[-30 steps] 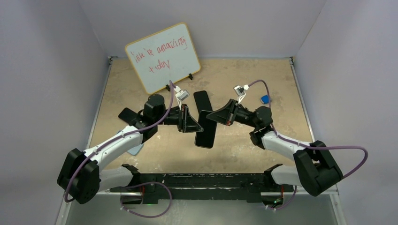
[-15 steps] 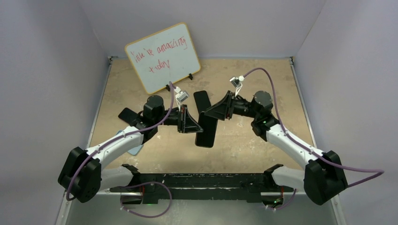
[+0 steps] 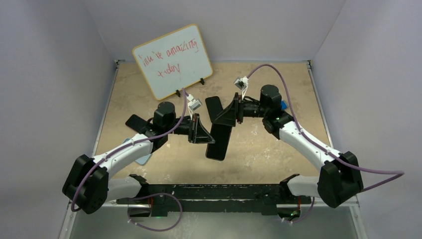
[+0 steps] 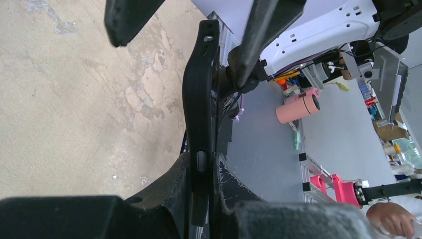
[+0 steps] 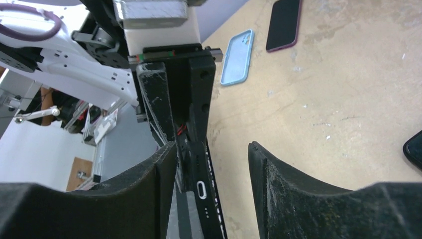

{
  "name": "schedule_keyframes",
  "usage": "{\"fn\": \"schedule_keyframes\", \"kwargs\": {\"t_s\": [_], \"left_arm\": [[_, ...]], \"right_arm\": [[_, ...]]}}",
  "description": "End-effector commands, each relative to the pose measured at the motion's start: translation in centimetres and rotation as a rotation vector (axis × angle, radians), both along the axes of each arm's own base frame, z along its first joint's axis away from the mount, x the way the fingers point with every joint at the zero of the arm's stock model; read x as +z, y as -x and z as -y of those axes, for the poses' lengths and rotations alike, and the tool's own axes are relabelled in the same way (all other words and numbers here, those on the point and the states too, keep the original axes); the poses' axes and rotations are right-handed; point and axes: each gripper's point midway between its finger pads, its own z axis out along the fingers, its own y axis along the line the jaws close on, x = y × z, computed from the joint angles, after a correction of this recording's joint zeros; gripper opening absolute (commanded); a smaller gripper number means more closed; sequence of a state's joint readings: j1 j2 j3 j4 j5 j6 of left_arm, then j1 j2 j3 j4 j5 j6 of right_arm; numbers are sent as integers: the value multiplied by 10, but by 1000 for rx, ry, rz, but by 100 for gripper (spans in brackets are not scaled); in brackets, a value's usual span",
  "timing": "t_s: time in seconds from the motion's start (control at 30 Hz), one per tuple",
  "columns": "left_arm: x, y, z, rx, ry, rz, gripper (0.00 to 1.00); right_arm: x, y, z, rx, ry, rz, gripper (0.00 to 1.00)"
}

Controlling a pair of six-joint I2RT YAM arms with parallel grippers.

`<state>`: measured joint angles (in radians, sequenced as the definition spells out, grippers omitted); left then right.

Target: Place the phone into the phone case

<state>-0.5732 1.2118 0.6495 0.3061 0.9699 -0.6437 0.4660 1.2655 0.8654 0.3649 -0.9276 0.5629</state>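
Note:
I will carry the filled case outward with my left gripper next, lower it to the bare tabletop (image 3: 202, 114) beside the second phone and release it there.
My left gripper (image 3: 201, 130) is shut on the edge of a black phone case (image 3: 219, 144) and holds it above the table's middle, near end tilted down. A dark slab that looks like the phone sits in it. In the left wrist view the case (image 4: 198, 89) stands edge-on in my left gripper (image 4: 201, 162). My right gripper (image 3: 226, 115) is open, its fingers (image 4: 263, 25) on either side of the case's far end. In the right wrist view my right gripper (image 5: 211, 149) is open around the case's port end (image 5: 204, 199), apart from it.
A second black phone (image 3: 213, 105) lies flat behind the held case. Another dark phone (image 3: 135, 122) and a light blue case (image 3: 143, 159) lie at the left by my left arm; both show in the right wrist view (image 5: 283, 22) (image 5: 238, 56). A whiteboard (image 3: 173, 60) stands at the back.
My right gripper has turned and opened, and its fingers now straddle the far end of the held case. My left gripper keeps its hold, shifted slightly.

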Motion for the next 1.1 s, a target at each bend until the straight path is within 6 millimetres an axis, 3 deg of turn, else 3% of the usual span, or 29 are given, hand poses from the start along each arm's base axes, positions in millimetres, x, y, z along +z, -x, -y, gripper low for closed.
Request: {"fn": "schedule_keyframes", "kwargs": {"t_s": [0.0, 0.23, 0.43, 0.63, 0.8, 0.87, 0.93, 1.07], "left_arm": [[22, 1, 1, -34, 51, 98, 0], [19, -5, 2, -7, 30, 74, 0], [1, -21, -1, 84, -54, -21, 0], [-27, -42, -5, 193, -182, -100, 0], [-23, -49, -6, 212, -180, -109, 0], [-21, -52, -8, 234, -176, -93, 0], [-22, -56, -13, 266, -190, -82, 0], [-26, -73, -19, 360, -221, -63, 0]], "right_arm": [[4, 11, -3, 93, 20, 40, 56], [-9, 9, -8, 77, 80, 52, 42], [-11, 10, -13, 56, 127, 123, 1], [-21, 5, -24, -29, 216, 217, 0], [-39, -18, -16, -168, 313, 208, 0], [-42, -15, -14, -187, 306, 155, 11], [-37, -17, -12, -236, 281, 138, 33], [-30, -33, 6, -429, 272, 77, 65]]}}
